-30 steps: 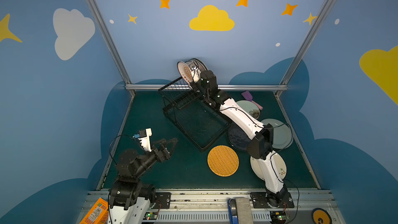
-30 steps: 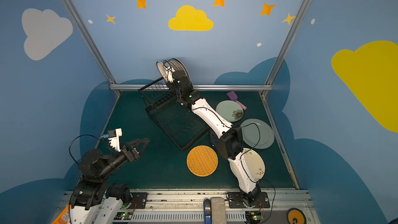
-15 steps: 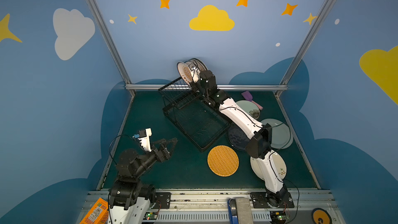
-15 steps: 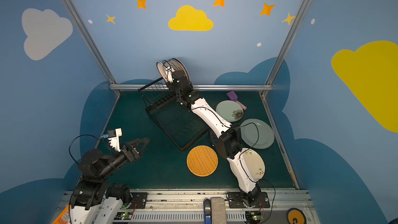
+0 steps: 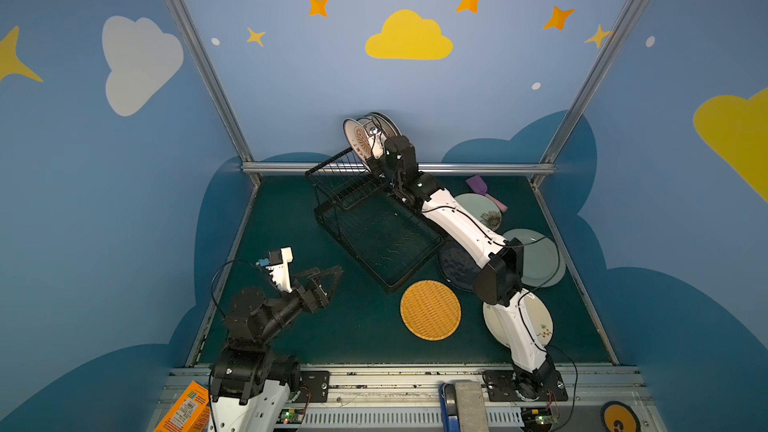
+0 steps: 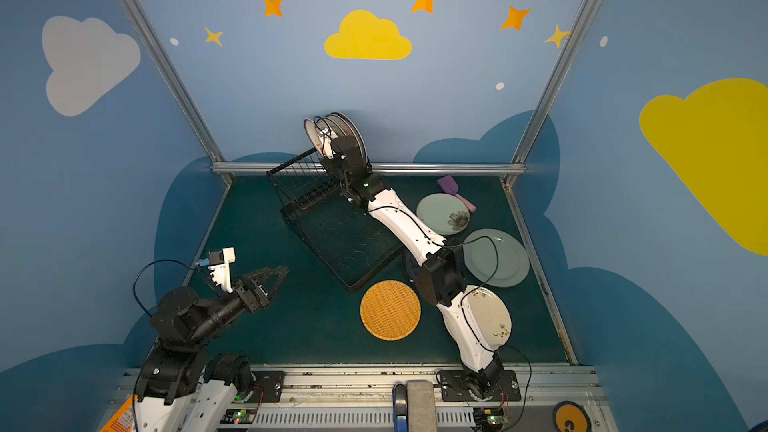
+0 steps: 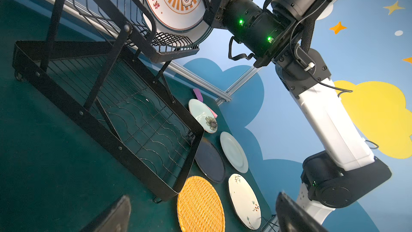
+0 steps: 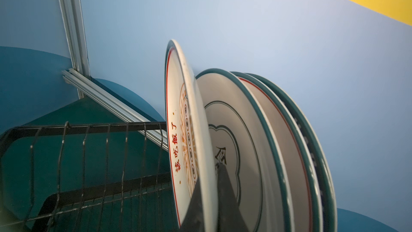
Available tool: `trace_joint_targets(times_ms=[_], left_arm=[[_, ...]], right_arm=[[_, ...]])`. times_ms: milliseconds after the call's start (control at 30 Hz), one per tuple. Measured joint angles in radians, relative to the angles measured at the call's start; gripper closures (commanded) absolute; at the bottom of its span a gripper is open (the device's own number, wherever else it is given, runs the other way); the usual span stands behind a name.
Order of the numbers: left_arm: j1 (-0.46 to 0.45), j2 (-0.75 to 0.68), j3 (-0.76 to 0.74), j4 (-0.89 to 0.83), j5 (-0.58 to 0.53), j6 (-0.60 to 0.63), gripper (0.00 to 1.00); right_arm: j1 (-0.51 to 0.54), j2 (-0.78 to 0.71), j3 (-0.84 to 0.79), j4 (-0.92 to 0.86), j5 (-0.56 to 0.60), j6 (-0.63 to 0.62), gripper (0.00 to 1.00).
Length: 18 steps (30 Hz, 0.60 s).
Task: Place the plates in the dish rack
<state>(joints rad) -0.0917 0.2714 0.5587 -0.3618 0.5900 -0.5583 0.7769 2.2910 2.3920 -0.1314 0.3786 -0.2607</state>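
My right gripper lowers the upright plate into the open gap below, beside the standing plates in the rack's upper level, next and releases the plate's rim.
The black wire dish rack (image 5: 374, 218) (image 6: 332, 222) stands at the back middle. My right gripper (image 8: 208, 197) (image 5: 376, 160) is shut on the rim of a white plate with an orange sunburst (image 8: 178, 130) (image 7: 176, 1). It holds that plate upright over the rack's upper tier, tilted away from other plates (image 8: 267, 152) standing there. On the mat lie an orange woven plate (image 5: 430, 309), a navy one (image 5: 455, 268), a pale green one (image 5: 540, 257), a green floral one (image 5: 482, 209) and a cream floral one (image 5: 540, 322). My left gripper (image 5: 332, 274) (image 7: 202, 197) hovers open and empty at the front left.
A purple-and-pink spatula (image 5: 478, 184) lies at the back right beside the green floral plate. The right arm stretches over the navy and cream plates. An orange box (image 5: 185, 409) sits off the mat by the left arm's base. The rack's lower tray (image 7: 145, 130) holds nothing.
The right arm's elbow has edged slightly left while the held plate stays almost in place at the upper tier. The left arm has not moved.
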Motion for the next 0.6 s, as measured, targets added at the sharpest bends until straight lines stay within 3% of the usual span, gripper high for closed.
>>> trace_joint_targets(times_ms=[600], left_arm=[[0.0, 0.0, 0.0, 0.0, 0.001, 0.0, 0.0]], right_arm=[[-0.002, 0.033, 0.013, -0.033, -0.01, 0.007, 1.0]])
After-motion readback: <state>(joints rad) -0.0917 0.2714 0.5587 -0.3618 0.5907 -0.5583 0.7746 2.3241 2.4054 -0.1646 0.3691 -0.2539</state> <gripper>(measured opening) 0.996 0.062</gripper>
